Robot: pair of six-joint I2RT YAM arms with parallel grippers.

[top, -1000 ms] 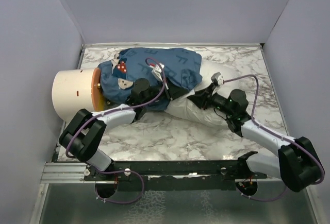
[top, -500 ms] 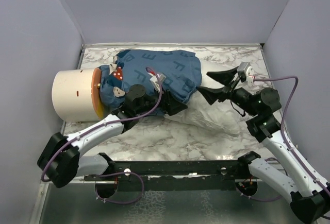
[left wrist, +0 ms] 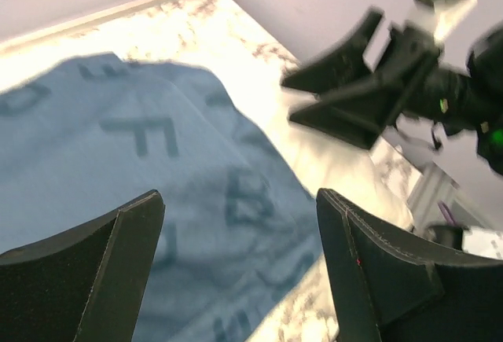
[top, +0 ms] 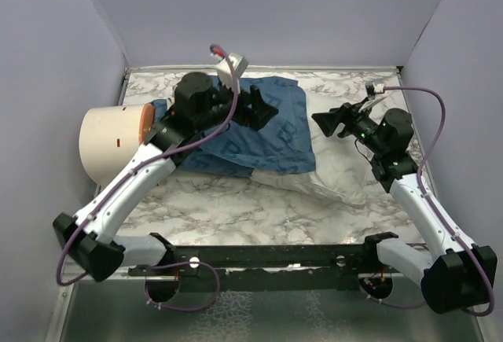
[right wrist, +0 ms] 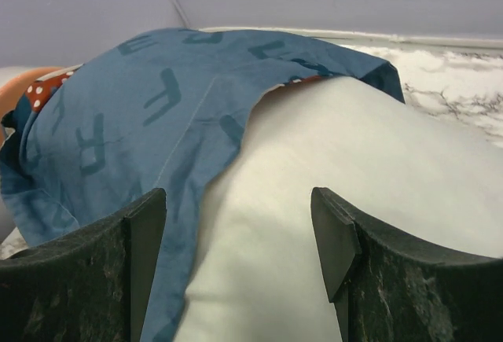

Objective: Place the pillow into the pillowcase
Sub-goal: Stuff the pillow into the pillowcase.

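Note:
The left gripper goes to the right in the top view and down onto the pillowcase's open edge (top: 306, 109) next, since the white pillow (top: 334, 178) sticks out uncovered.
The blue pillowcase (top: 263, 137) with darker blue letters lies draped over the left end of the white pillow (top: 334, 178), whose right end sticks out onto the marble table (top: 236, 208). My left gripper (top: 263, 110) hovers above the pillowcase, open and empty. In the left wrist view the pillowcase (left wrist: 149, 177) lies below the left gripper (left wrist: 238, 200). My right gripper (top: 322, 124) hangs open to the right of the pillowcase, above the pillow. The right wrist view shows the pillowcase edge (right wrist: 141, 106) over the pillow (right wrist: 354, 169), with the right gripper (right wrist: 238, 200) holding nothing.
A cream cylinder (top: 108, 144) with an orange end lies at the left, touching the pillowcase. Grey walls close in the table on three sides. A metal rail (top: 251, 257) runs along the near edge between the arm bases.
Both grippers opened, let go of the fabric and rose. The left arm swung back over the pillowcase; the right drew off to the right. The pillowcase settled flatter over the pillow.

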